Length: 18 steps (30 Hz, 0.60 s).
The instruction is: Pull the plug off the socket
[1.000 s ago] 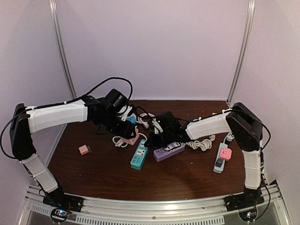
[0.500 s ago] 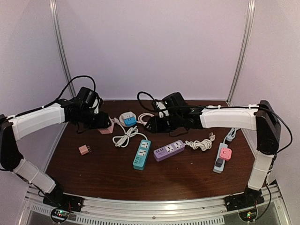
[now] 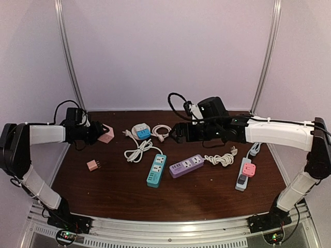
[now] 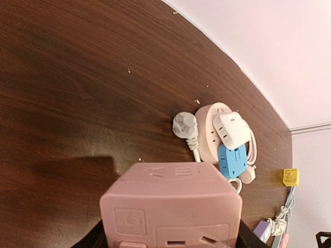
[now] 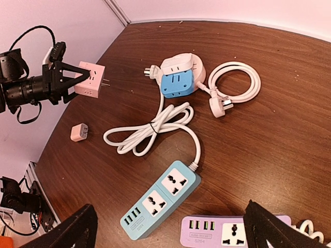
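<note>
My left gripper lowers the pink cube to the bare tabletop beyond the small pink plug next and releases it there, as it hangs free of every socket.
A pink cube plug (image 4: 170, 206) with metal prongs is clamped in my left gripper (image 4: 170, 238), whose fingers press on its two sides. It hangs above the table's far left (image 3: 106, 135), apart from every socket. The teal power strip (image 5: 160, 199) lies flat mid-table (image 3: 155, 169) with its sockets bare and its white cord (image 5: 150, 129) coiled behind it. My right gripper (image 5: 169, 217) hovers high over the strips (image 3: 177, 134), open, holding nothing.
A purple strip (image 3: 186, 166) lies right of the teal one. A round pink socket (image 5: 199, 67) carrying a white and a blue plug sits at the back. A small pink plug (image 3: 93, 165) rests at the left, a pink-and-grey strip (image 3: 244, 174) at the right.
The left arm carried the pink cube plug away from the teal strip to the far left. The right gripper opened, lifted off the strips and drew back to the right.
</note>
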{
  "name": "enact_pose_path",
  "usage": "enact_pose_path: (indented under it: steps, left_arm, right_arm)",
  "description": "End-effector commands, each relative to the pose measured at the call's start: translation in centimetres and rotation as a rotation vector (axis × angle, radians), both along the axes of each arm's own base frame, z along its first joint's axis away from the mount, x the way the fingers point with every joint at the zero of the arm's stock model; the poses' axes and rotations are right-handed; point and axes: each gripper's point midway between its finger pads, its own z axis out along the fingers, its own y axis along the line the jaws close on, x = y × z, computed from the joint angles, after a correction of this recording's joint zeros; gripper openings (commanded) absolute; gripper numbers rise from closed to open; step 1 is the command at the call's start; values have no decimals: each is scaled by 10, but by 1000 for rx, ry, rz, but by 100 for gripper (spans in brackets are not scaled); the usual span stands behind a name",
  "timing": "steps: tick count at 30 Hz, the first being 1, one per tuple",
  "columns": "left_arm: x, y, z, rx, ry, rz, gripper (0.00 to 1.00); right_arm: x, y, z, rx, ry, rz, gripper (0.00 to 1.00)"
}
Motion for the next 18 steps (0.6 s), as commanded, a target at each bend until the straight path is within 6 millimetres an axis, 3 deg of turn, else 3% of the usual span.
enact_pose_path:
  steps: [1,8,18]
  left_arm:
    - [29,3,16,-129,-130,-5,19]
    - [45,23,-17,-170,-91,33,25]
    - [40,37,-47,-122,-2,66,28]
  right_arm:
    - [1,-24,3,-34,-34,-63,100]
    - [-2,-34,3,-50,-42,-81,100]
    - [-2,-38,0,-66,-41,-88,100]
